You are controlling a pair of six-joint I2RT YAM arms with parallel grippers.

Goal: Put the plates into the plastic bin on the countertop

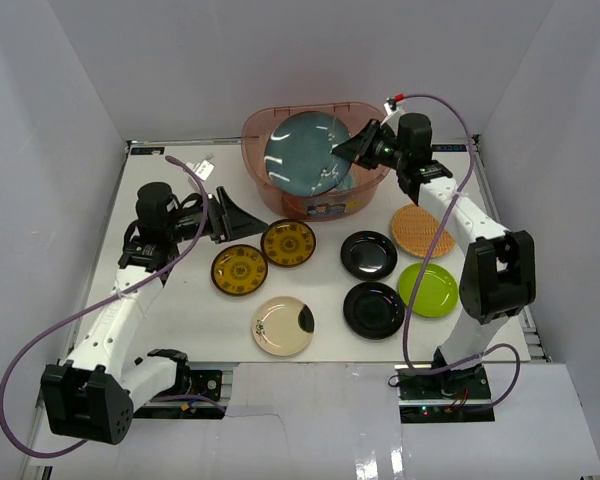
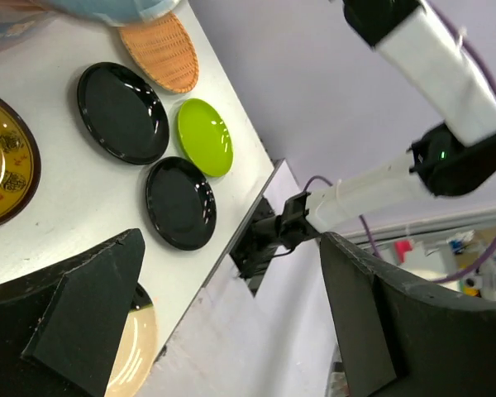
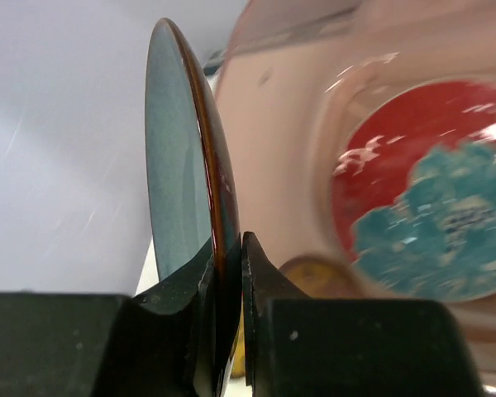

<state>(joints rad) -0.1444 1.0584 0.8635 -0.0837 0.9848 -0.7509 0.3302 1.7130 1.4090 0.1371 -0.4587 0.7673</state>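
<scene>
The right gripper will next bring the blue-grey plate down into the plastic bin (image 1: 280, 112) and release the plate's edge over the red plate, since the blue-grey plate still hangs above the bottom of the bin.
My right gripper (image 1: 352, 150) is shut on the edge of the blue-grey plate (image 1: 305, 152), holding it tilted over the plastic bin (image 1: 280, 112). In the right wrist view the gripper (image 3: 229, 248) pinches the plate's rim (image 3: 178, 157) edge-on, and a red plate (image 3: 422, 190) lies in the bin (image 3: 281, 107). My left gripper (image 1: 242, 217) is open and empty above the countertop (image 1: 180, 300), beside two yellow patterned plates (image 1: 288, 243) (image 1: 239, 270). It shows open in the left wrist view (image 2: 231, 240).
On the countertop lie a cream plate with a black patch (image 1: 283, 325), two black plates (image 1: 368, 254) (image 1: 373, 309), a lime green plate (image 1: 427, 289) and a woven plate (image 1: 421, 230). White walls stand on three sides. Purple cables hang off both arms.
</scene>
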